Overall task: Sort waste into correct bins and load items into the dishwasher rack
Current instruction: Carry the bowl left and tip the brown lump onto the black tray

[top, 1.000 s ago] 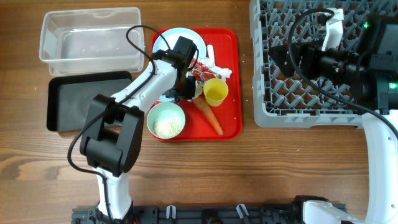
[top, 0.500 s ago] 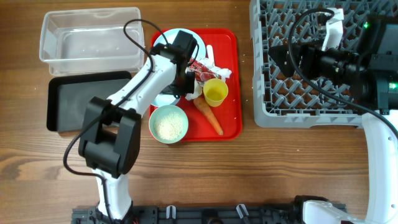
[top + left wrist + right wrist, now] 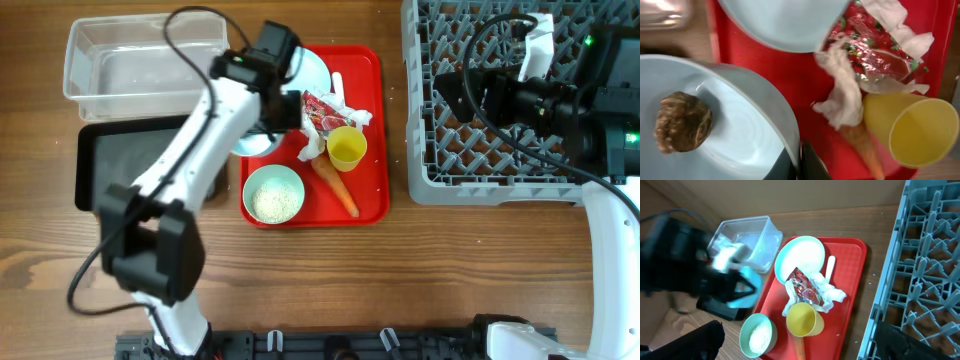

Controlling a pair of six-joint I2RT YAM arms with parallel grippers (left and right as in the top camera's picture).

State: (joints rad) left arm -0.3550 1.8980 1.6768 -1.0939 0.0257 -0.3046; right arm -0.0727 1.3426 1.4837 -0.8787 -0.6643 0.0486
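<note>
With the brown lump still in the bowl, my left gripper is to tilt it over the black tray next, then lower the emptied bowl onto the red tray (image 3: 375, 130) beside the plate and release.
My left gripper (image 3: 799, 160) is shut on the rim of a pale blue bowl (image 3: 745, 130) that holds the brown food lump (image 3: 682, 122). In the overhead view this gripper (image 3: 280, 122) holds the bowl (image 3: 252, 147) at the left edge of the red serving tray (image 3: 375, 130). On that tray lie the plate (image 3: 312, 65), white spoon (image 3: 338, 85), wrapper (image 3: 325, 110), napkin (image 3: 358, 116), yellow cup (image 3: 347, 148), carrot (image 3: 340, 188) and the bowl of rice grains (image 3: 273, 193). My right gripper (image 3: 797, 332) is open and empty above the dishwasher rack (image 3: 520, 150).
The clear tub (image 3: 145, 65) stands at the back left, with the black tray (image 3: 115, 165) just in front of it. My left arm crosses over the black tray. The rack fills the right side of the table.
My left gripper has moved up with the bowl, near the red tray's left edge. The right arm has not moved.
</note>
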